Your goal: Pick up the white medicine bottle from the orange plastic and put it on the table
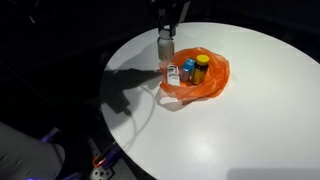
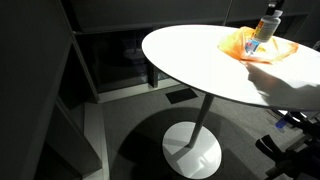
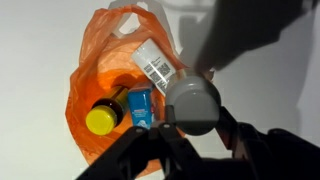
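My gripper should next move away from the orange bag's edge and down, and let go of the upright bottle on the clear tabletop beside the bag, because that spot is below it.
My gripper (image 3: 196,122) is shut on a white medicine bottle (image 3: 193,98), seen end-on in the wrist view. In both exterior views the bottle (image 1: 165,45) (image 2: 265,28) hangs upright from the gripper (image 1: 166,30), above the table and, in the first view, at the far-left edge of the orange plastic bag (image 1: 205,85) (image 3: 95,90) (image 2: 240,42). On the bag lie a white labelled box (image 3: 155,65) (image 1: 172,74), a blue box (image 3: 140,105) (image 1: 188,68) and a brown bottle with a yellow cap (image 3: 100,120) (image 1: 201,66).
The round white table (image 1: 250,130) (image 2: 200,60) stands on a single pedestal (image 2: 195,140). The arm's shadow (image 1: 130,85) falls across the table's left side. The surroundings are dark.
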Robot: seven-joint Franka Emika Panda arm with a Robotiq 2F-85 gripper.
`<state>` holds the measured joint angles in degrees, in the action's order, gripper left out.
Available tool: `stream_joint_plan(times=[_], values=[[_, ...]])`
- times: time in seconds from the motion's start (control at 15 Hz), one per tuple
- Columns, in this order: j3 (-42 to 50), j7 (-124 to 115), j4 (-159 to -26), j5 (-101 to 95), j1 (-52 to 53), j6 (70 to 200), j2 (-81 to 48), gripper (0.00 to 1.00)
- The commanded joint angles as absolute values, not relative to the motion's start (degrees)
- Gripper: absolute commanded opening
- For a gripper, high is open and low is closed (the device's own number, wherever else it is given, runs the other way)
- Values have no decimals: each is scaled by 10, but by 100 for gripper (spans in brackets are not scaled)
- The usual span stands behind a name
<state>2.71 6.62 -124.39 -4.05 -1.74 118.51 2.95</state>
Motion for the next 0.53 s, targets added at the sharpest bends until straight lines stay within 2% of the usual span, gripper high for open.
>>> stream_joint_plan(times=[0.0,0.47], values=[[12,83,-1250,-34,-4,1176,32,19],[-6,119,-1278,-46,14,1170,26,19]])
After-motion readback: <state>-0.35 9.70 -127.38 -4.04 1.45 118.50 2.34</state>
